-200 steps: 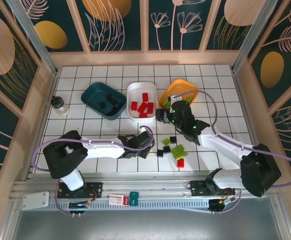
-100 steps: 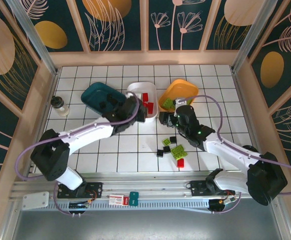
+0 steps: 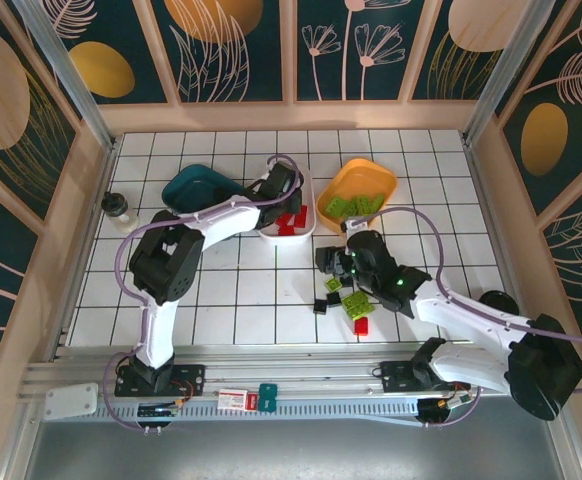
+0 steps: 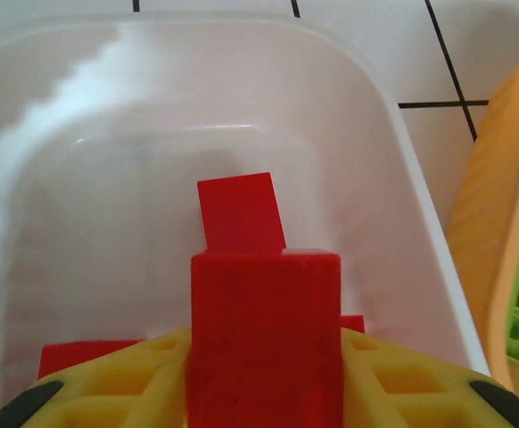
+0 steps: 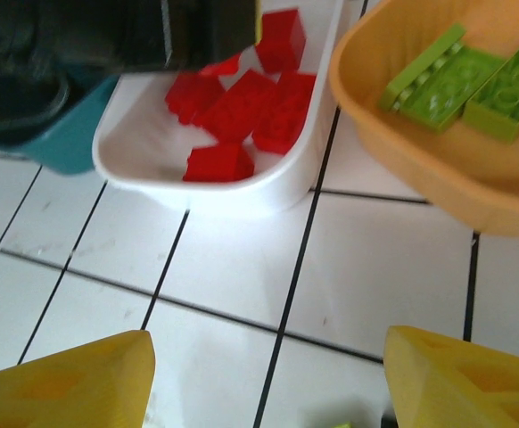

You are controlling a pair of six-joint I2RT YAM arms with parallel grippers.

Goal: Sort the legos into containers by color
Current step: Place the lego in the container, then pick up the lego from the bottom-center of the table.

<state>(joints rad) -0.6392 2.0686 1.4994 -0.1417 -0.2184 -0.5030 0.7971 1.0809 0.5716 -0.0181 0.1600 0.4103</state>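
Observation:
My right gripper moves back and down onto the black lego nearest the bar (image 3: 320, 306) next, which lies below and back of it, since its fingers are open and hold nothing yet.
My left gripper (image 4: 266, 357) is shut on a red lego (image 4: 266, 330), held over the white tub (image 4: 393, 160); another red lego (image 4: 240, 212) lies below. From above, the left gripper (image 3: 282, 188) reaches over the white tub (image 3: 309, 200), where red legos (image 3: 293, 218) lie. The orange tub (image 3: 383, 180) holds lime green legos (image 3: 353, 205). The dark teal tub (image 3: 189, 186) stands left of the white one. My right gripper (image 3: 329, 263) is open (image 5: 264, 383) over bare tile beside loose green (image 3: 356, 300), black (image 3: 320, 307) and red (image 3: 361, 325) legos.
The right wrist view looks at the white tub (image 5: 268, 192) with red legos (image 5: 242, 111), the orange tub (image 5: 438, 169) with green ones (image 5: 456, 76), and the left arm (image 5: 126, 36) above them. A small jar (image 3: 119, 208) stands far left. A red-and-white card (image 3: 233, 399) lies on the front rail.
The left arm swung from beside the loose pile up over the white tub, carrying a red lego. The right gripper drew back from the orange tub toward the loose pile.

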